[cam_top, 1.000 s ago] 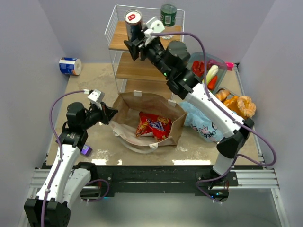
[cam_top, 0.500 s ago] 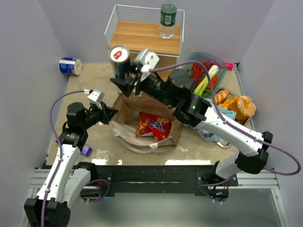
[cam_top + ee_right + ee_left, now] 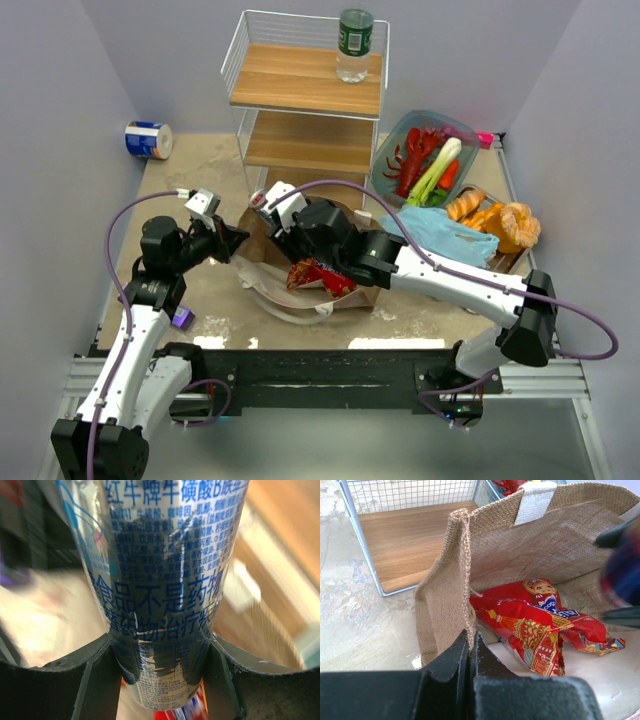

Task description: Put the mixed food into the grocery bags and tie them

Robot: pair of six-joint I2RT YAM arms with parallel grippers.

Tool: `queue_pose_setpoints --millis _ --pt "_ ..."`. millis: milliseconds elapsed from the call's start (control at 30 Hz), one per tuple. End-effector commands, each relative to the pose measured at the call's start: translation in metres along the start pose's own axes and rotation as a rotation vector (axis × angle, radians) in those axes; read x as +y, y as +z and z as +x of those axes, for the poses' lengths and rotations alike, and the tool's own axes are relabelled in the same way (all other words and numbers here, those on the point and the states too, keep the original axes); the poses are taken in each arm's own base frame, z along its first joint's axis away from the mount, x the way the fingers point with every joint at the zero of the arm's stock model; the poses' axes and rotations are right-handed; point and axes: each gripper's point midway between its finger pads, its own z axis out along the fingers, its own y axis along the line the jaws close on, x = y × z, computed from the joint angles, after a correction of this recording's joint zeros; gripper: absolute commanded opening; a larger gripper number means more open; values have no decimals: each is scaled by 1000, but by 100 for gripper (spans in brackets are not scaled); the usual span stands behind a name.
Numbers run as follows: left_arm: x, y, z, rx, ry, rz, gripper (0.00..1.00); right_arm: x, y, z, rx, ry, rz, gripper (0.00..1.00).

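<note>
I should next move my right gripper down into the brown bag [image 3: 260,260] beside the packet to release the drink can, because the can still hangs above the red snack packet [image 3: 322,278].
The brown bag [image 3: 260,260] lies open on the table, with the red snack packet [image 3: 322,278] inside it. My left gripper [image 3: 240,240] is shut on the bag's left edge [image 3: 465,580] and holds the mouth open; the packet also shows in the left wrist view [image 3: 535,625]. My right gripper [image 3: 292,243] reaches into the bag's mouth, shut on the silver drink can [image 3: 165,580], which fills the right wrist view. The green-labelled bottle [image 3: 354,45] stands on the top shelf. The lobster [image 3: 412,155] and leek [image 3: 437,170] lie in the teal dish. The breads [image 3: 500,222] sit beside the light-blue plastic bag [image 3: 445,238].
A wire rack with wooden shelves [image 3: 305,95] stands behind the bag. The teal dish [image 3: 395,135] is at the back right. A blue-and-white roll [image 3: 148,140] lies at the far left, and a purple bar [image 3: 181,318] lies by the left arm.
My right arm has carried the can from the top shelf down and forward into the brown bag's mouth. My left gripper has kept its hold on the bag's edge.
</note>
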Motion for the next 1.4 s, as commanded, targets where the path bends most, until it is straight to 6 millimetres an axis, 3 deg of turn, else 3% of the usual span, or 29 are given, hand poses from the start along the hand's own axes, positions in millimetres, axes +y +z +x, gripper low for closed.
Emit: queue_pose_setpoints --millis 0,167,300,367,433,533,633,733,833,867,1000,1167,1333,1367 --pt "-2 0 -6 -23 5 5 0 -37 -12 26 122 -34 214 0" --pt "-1 0 -6 -23 5 4 0 -62 -27 64 280 -102 360 0" --pt "-2 1 -5 -18 3 9 0 -67 -22 85 403 -201 392 0" --pt "-1 1 -5 -19 2 6 0 -67 -19 112 534 -254 422 0" --pt "-1 1 -4 -15 0 6 0 -72 -15 124 602 -315 472 0" --pt "-1 0 -4 -18 3 3 0 -81 -12 137 633 -296 528 0" --pt "-1 0 -4 -17 2 3 0 -92 -8 133 618 -265 575 0" --pt "-1 1 -3 -14 0 4 0 -96 -5 128 604 -242 582 9" --pt "-2 0 -4 -18 2 6 0 -95 -3 129 607 -235 570 32" --pt "-1 0 -4 -18 3 3 0 -94 -2 130 608 -236 564 50" --pt "-1 0 -4 -17 2 4 0 -94 -5 134 612 -229 561 78" --pt "-2 1 -3 -15 1 13 0 -91 -11 125 570 -185 526 85" --pt "-2 1 -3 -15 -1 9 0 -89 -18 106 501 -146 489 81" --pt "-2 1 -3 -15 0 9 0 -87 -22 94 457 -118 465 81"
